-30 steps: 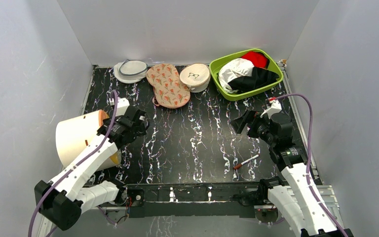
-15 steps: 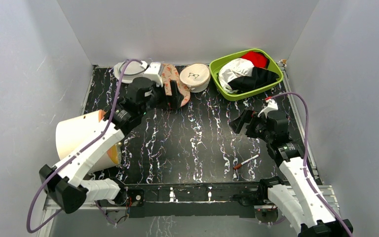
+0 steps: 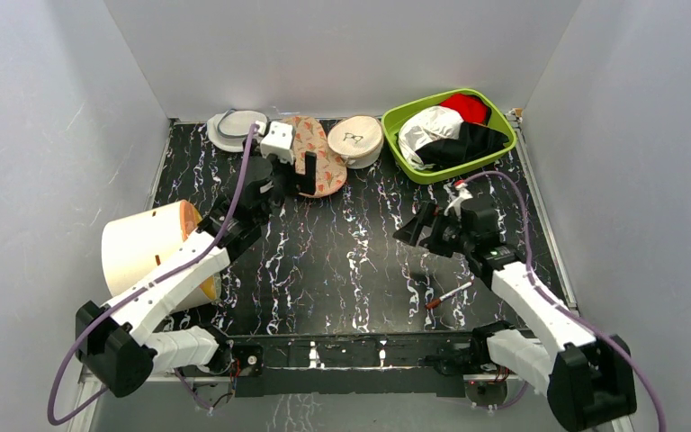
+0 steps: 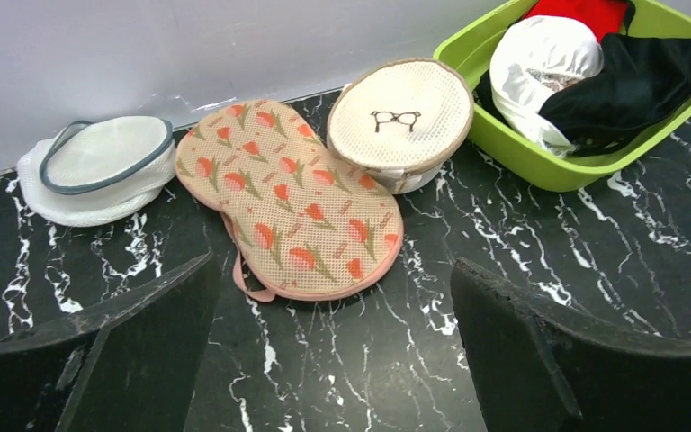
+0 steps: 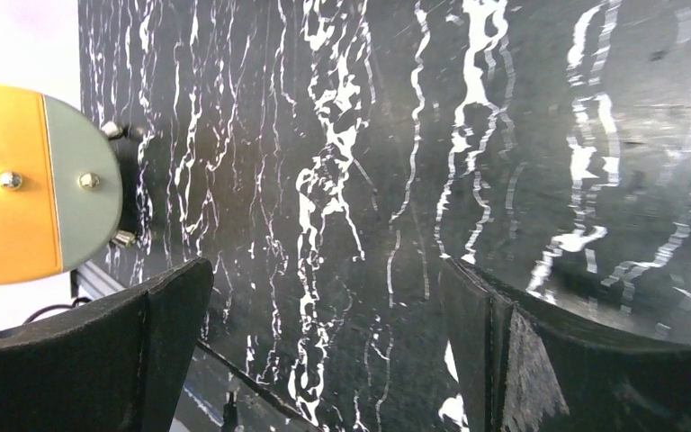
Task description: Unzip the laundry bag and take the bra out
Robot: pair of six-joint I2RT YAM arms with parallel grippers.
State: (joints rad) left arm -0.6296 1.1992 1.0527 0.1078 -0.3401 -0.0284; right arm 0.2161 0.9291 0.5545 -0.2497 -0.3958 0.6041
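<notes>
The pink seam is at the near end of the laundry bag. My right gripper should move outward and down onto that seam next.
The laundry bag (image 3: 322, 162) lies zipped shut at the back of the table, beige-pink with a red-orange tulip print. In the left wrist view the laundry bag (image 4: 292, 198) fills the middle, with a pink loop at its near left edge. My left gripper (image 3: 295, 176) is open and empty, hovering over the bag's near end; in its own view the left gripper (image 4: 333, 270) has its jaws wide apart just short of the bag's near rim. My right gripper (image 3: 414, 229) is open and empty over the bare marble at mid-right; the right wrist view also shows it (image 5: 324, 270). The bra is hidden.
A round cream case with a black mark (image 3: 354, 139) touches the bag's right side. A white-grey mesh pouch (image 3: 234, 129) lies to its left. A green bin (image 3: 454, 170) at the back right holds white, black and red cloths. A cream cylinder (image 3: 144, 252) lies at left; a pen (image 3: 448, 294) lies front right.
My left arm has swung from the left side up to the laundry bag at the back. My right gripper has moved left toward the table's middle.
</notes>
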